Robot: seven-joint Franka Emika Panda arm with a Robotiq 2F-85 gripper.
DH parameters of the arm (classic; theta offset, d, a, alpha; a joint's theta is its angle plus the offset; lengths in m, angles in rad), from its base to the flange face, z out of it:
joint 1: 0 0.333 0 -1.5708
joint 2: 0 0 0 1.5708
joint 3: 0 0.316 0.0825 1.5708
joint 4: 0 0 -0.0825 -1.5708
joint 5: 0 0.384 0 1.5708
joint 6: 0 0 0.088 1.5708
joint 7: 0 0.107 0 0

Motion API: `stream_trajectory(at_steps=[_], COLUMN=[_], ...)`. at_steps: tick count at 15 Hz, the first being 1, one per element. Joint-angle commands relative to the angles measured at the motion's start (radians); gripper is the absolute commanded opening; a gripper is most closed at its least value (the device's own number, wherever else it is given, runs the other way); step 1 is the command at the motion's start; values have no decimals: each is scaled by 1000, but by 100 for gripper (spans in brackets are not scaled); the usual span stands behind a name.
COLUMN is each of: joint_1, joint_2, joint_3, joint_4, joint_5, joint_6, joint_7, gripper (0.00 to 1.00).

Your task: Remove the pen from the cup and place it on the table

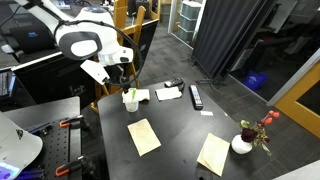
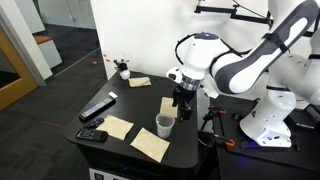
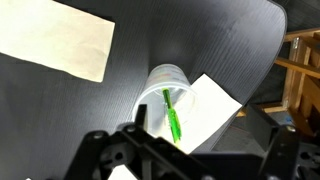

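Note:
My gripper moves down and outward over the cup next and brings its open fingers around the pen's upper part (image 1: 132, 92) (image 3: 175, 129). That part of the pen sticks out above the cup's rim.
The small white cup (image 1: 130, 102) stands on the dark table (image 1: 180, 130) near its far edge, and it also shows in both other views (image 2: 164, 125) (image 3: 160, 85). The yellow-green pen (image 3: 171, 112) leans inside the cup with its top sticking out over the rim (image 1: 130, 93). My gripper (image 3: 195, 130) is open and empty. It hangs just above and beside the cup (image 1: 122, 70) (image 2: 183, 100), with the pen showing between its fingers in the wrist view.
A white paper (image 3: 205, 110) lies next to the cup. Tan sheets (image 1: 143, 135) (image 1: 213, 153) lie on the table. A black remote bar (image 1: 196, 96) lies at the back and a white vase with red flowers (image 1: 243, 143) stands near an edge.

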Motion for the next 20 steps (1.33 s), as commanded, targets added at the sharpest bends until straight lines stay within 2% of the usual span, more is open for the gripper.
stream_trajectory(at_steps=[1,3,4,7,10,15,20], joint_1=[-2,-4,-5,-10,-19,-40,-58], joint_2=[47,64,71,95,122,179,240], joint_3=[0,3,3,5,7,10,14], joint_4=[25,37,42,62,83,123,156], joint_5=[45,61,69,89,92,65,41], joint_6=[23,23,23,27,33,45,88], joint_7=[-9,-12,-15,-23,-22,-13,-1], gripper=[83,84,80,80,75,65,63])
